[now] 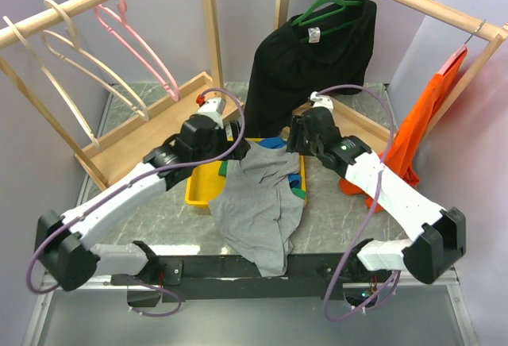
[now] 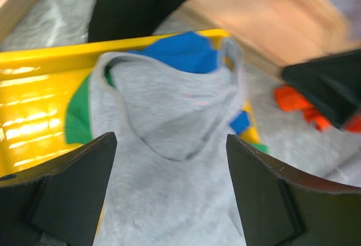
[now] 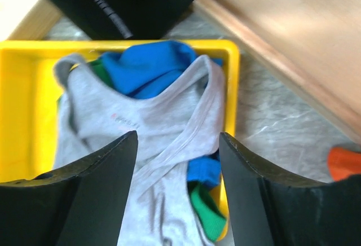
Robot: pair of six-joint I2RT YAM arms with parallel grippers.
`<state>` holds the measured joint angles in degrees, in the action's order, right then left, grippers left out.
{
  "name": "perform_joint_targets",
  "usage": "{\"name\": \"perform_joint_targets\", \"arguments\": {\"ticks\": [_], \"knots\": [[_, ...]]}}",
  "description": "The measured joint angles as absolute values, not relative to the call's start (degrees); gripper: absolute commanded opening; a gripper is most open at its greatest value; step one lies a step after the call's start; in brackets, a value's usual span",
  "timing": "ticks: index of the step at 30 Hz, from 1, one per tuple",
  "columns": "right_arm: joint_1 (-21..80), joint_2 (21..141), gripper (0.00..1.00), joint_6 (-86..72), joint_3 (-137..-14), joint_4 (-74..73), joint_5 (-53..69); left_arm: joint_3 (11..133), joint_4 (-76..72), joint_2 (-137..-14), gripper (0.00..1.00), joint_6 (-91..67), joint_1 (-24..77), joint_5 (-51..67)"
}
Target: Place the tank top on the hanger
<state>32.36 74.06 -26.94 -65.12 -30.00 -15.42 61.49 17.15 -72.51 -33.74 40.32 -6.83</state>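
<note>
The robot's left gripper should rise next and tilt level, onto the pink hanger's upper part (image 1: 133,31), because that hangs above the gripper and to its left in the top view.
The light-grey tank top (image 1: 258,203) lies over the yellow tray (image 1: 200,187), its hem hanging past the table's front edge. Its neckline and straps show in the left wrist view (image 2: 169,127) and the right wrist view (image 3: 146,122). The pink hanger (image 1: 131,32) hangs on the left wooden rail, far from both arms. My left gripper (image 1: 236,133) is open above the top's upper left; its fingers (image 2: 73,189) frame the grey cloth. My right gripper (image 1: 300,136) is open above the top's right strap (image 3: 197,110), holding nothing.
Blue (image 3: 149,68) and green (image 3: 208,212) garments lie under the grey top in the tray. Cream hangers (image 1: 67,60) hang beside the pink one. A black garment on a green hanger (image 1: 317,44) and an orange top (image 1: 421,124) hang on the right rail. Wooden rack bases (image 1: 135,140) flank the tray.
</note>
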Motion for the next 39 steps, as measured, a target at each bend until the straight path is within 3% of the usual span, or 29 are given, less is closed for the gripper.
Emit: {"name": "perform_joint_targets", "arguments": {"ticks": [6,13,25,31,39], "knots": [[32.4,66.7,0.71,-27.4,-61.4,-27.8,-9.9,64.0,19.3,-66.2,0.85,-30.8,42.0,0.2],[32.4,64.1,0.72,-27.6,-61.3,-26.4,-6.3,83.7,25.0,-69.5,0.84,-28.2,48.5,1.0],[32.4,62.6,0.72,-28.9,-59.4,-25.8,-3.0,125.0,34.4,-83.1,0.82,-25.5,48.2,-35.0],[32.4,62.6,0.72,-29.2,-58.5,-25.5,-1.4,127.9,38.9,-87.0,0.82,-21.6,40.9,-49.3],[32.4,62.6,0.72,-29.6,-58.5,-25.3,0.6,128.0,45.6,-90.0,0.79,-21.4,28.4,-52.4]]}}
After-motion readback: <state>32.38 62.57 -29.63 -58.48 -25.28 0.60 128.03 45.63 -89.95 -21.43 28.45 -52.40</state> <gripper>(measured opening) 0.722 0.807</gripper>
